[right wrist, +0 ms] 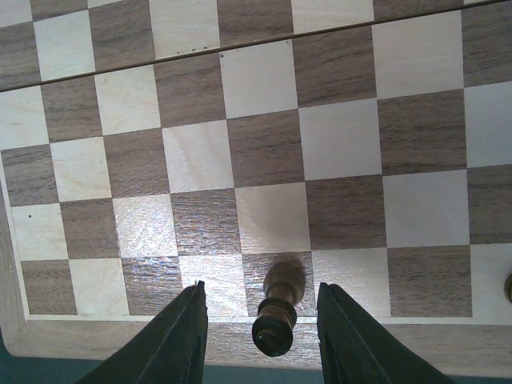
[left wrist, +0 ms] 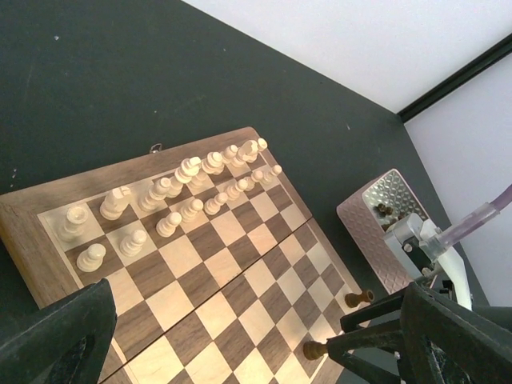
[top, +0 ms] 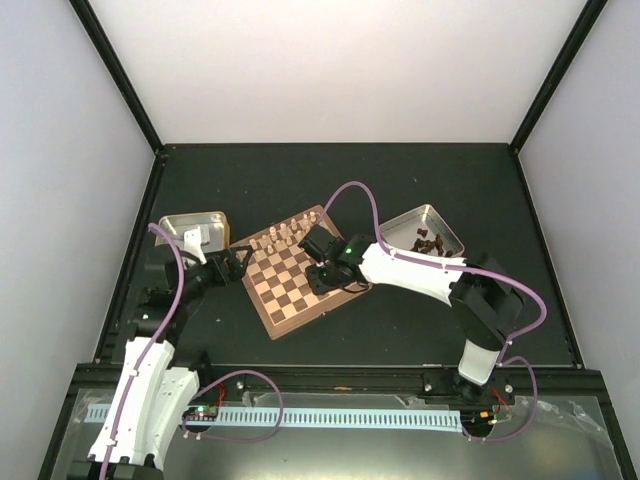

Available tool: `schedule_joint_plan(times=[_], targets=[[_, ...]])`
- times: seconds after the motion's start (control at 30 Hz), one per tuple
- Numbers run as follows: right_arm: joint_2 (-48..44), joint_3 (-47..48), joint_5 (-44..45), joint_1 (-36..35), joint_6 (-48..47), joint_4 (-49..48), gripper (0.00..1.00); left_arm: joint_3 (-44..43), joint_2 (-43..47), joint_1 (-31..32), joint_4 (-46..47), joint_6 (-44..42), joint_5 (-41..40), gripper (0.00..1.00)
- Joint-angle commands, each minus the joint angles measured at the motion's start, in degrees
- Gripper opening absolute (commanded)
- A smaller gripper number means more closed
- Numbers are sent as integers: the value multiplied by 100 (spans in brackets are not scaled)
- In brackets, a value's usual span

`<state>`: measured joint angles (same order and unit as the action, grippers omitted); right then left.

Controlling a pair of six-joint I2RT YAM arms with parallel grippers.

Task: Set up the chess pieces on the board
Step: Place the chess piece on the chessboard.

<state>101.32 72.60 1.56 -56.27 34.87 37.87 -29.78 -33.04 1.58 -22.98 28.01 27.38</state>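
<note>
Dark pieces are still in the silver tin [top: 430, 243] to the right of my right gripper in the top view. I will lift my right gripper, move it across and lower it onto one of them.
The board [top: 290, 285] lies tilted at the table's middle. Cream chess pieces [left wrist: 180, 188] stand in two rows along its far side, also visible from above as cream pieces [top: 283, 237]. A dark piece [right wrist: 276, 316] stands upright on a dark square of the edge row, between the fingers of my right gripper [right wrist: 260, 286]. The jaws are open, with a gap on both sides of the piece. A second dark piece [left wrist: 358, 298] stands a few squares away in that row. My left gripper [left wrist: 256, 344] hovers wide open and holds nothing over the board's left side.
A silver tin [top: 440, 222] at the back right holds several dark pieces [top: 428, 243]. A gold-sided tin [top: 195, 228] sits at the back left, beside the left arm. Black frame posts and pale walls ring the dark table.
</note>
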Motion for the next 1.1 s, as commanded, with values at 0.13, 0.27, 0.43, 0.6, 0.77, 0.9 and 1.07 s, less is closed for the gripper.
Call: schedule_joint_plan(times=[0.13,0.27,0.43,0.6,0.77,0.9,1.07], targets=[[-8,-54,63,-33,-104,10,39,-215,-60,10,51,8,-25,99],[68,-114,-27,-33,-188,39,38,-204,-118,6,64,50,2,99],[132,-107,-53,-33,-208,29,33,-205,-133,7,56,47,19,99],[146,-79,-31,-33,-205,65,33,-204,-115,11,26,42,37,99],[-152,-70,-86,-33,-246,-66,41,-245,-116,9,74,28,31,99],[-576,-108,-41,94,-151,-216,43,-303,-147,7,135,-14,11,99],[-1316,-468,446,753,-3,-294,43,-398,-215,15,288,-221,5,99]])
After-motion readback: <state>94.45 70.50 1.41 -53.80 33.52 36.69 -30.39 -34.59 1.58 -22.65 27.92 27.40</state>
